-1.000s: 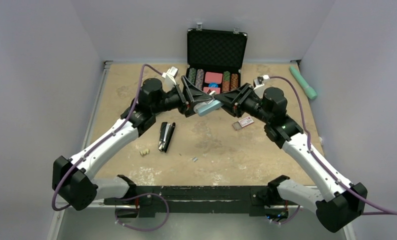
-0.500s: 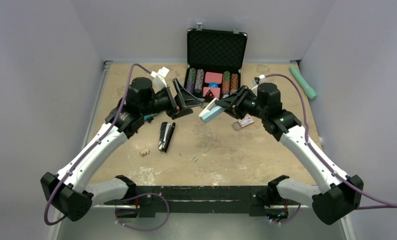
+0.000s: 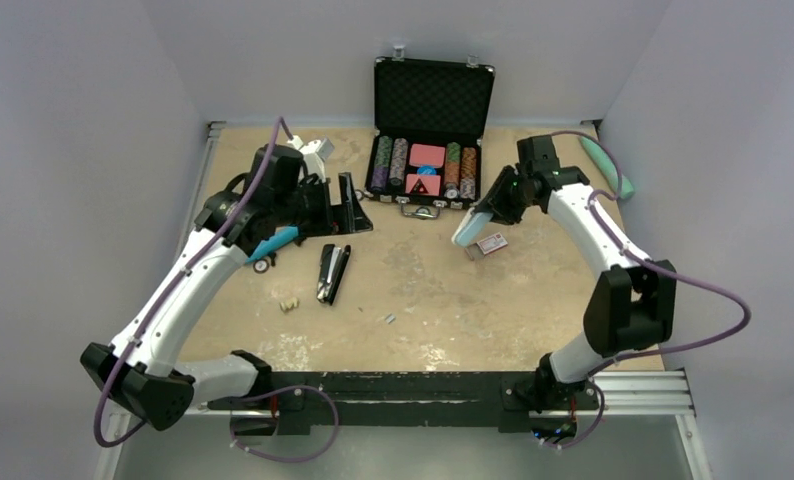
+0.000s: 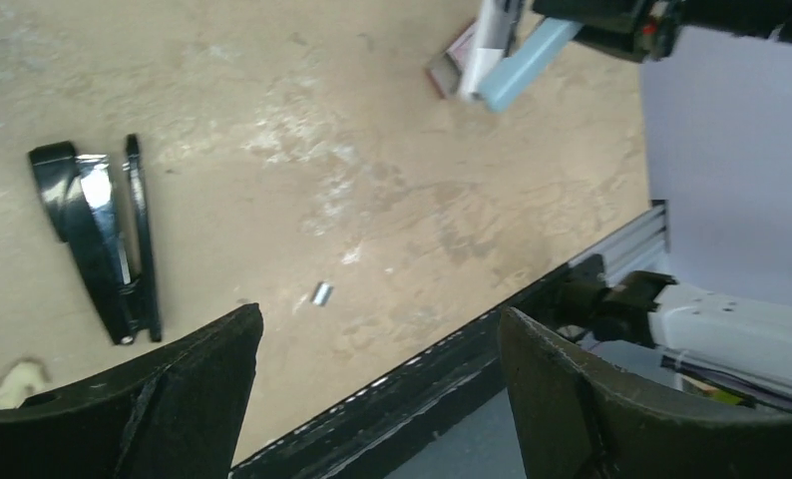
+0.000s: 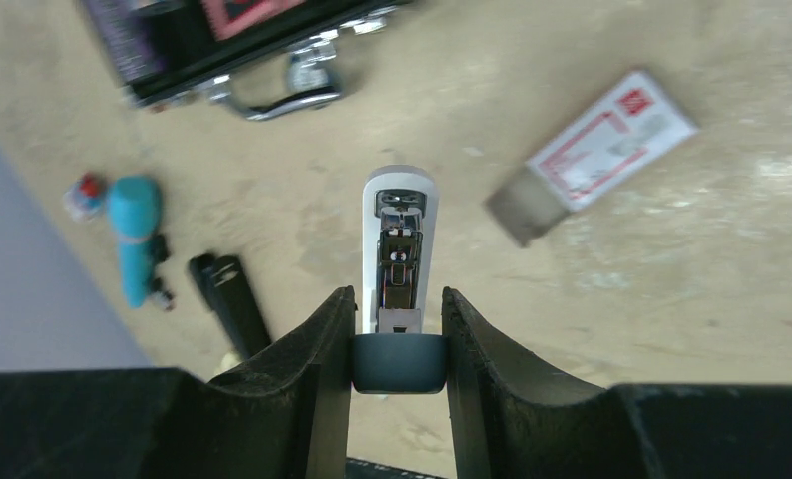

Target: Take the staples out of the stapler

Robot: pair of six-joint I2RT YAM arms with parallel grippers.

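I will next lower the device with my right gripper, back past the red-labelled box beneath it, onto empty table on the box's near side (image 3: pixel 477 281) (image 5: pixel 564 321). Then I will open the gripper.
The black stapler (image 3: pixel 332 272) lies open on the table left of centre. It also shows in the left wrist view (image 4: pixel 98 239) and in the right wrist view (image 5: pixel 230 299). The staples (image 3: pixel 388 319) are a tiny grey strip on the table nearer the front, also in the left wrist view (image 4: pixel 321 292). My left gripper (image 3: pixel 351 208) is open and empty, just behind the stapler; its jaws (image 4: pixel 380 329) stand wide apart. My right gripper (image 3: pixel 487 208) is shut on a pale blue-and-white stapler-like device (image 5: pixel 400 239), held above the table at the right.
An open black case of poker chips (image 3: pixel 433 130) stands at the back. A small red-labelled box (image 3: pixel 492 244) lies under the right gripper. A teal tool (image 3: pixel 273 243) lies by the left arm. There is a cream lump (image 3: pixel 289 304) and a long green tube (image 3: pixel 606 165).
Both grippers met at the pale device in the middle. The left one let go and drew back left; the right one carried the device to the right.
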